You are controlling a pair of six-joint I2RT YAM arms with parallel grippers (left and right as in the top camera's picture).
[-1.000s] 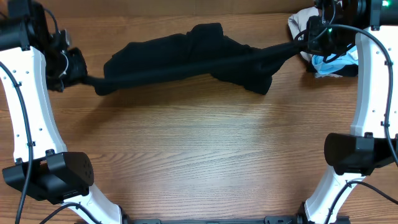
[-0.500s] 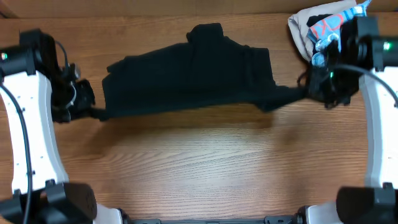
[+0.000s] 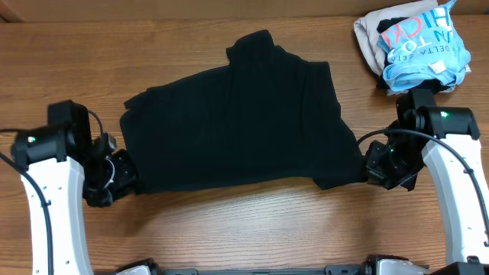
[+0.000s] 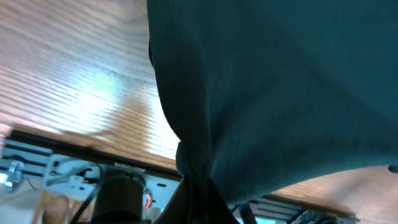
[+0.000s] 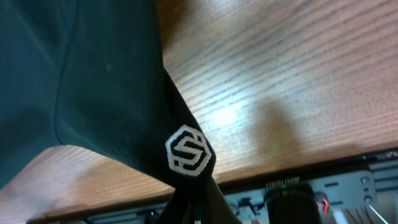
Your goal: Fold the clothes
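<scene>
The right gripper carries the logo corner outward next and releases it onto the shirt, short of the far corner nearest the bundle (image 3: 319, 82), which lies outward of the gripper.
The black shirt (image 3: 237, 126) lies spread across the middle of the table, its collar end toward the far edge. My left gripper (image 3: 122, 174) is shut on the shirt's near-left corner; the left wrist view shows the cloth (image 4: 267, 93) bunched into the jaws (image 4: 198, 199). My right gripper (image 3: 372, 164) is shut on the near-right corner. In the right wrist view the fabric (image 5: 93, 87) with a small white logo (image 5: 188, 151) runs into the jaws (image 5: 198, 202).
A bundle with a light-blue-and-white garment with pink lettering (image 3: 424, 46) and a beige garment (image 3: 368, 34) sits at the far right corner. Bare wood table (image 3: 252, 229) lies in front of the shirt.
Both grippers have pulled the shirt's corners toward the near edge. The shirt went from a stretched, bunched strip at the far side to a spread sheet lying wider on the table.
</scene>
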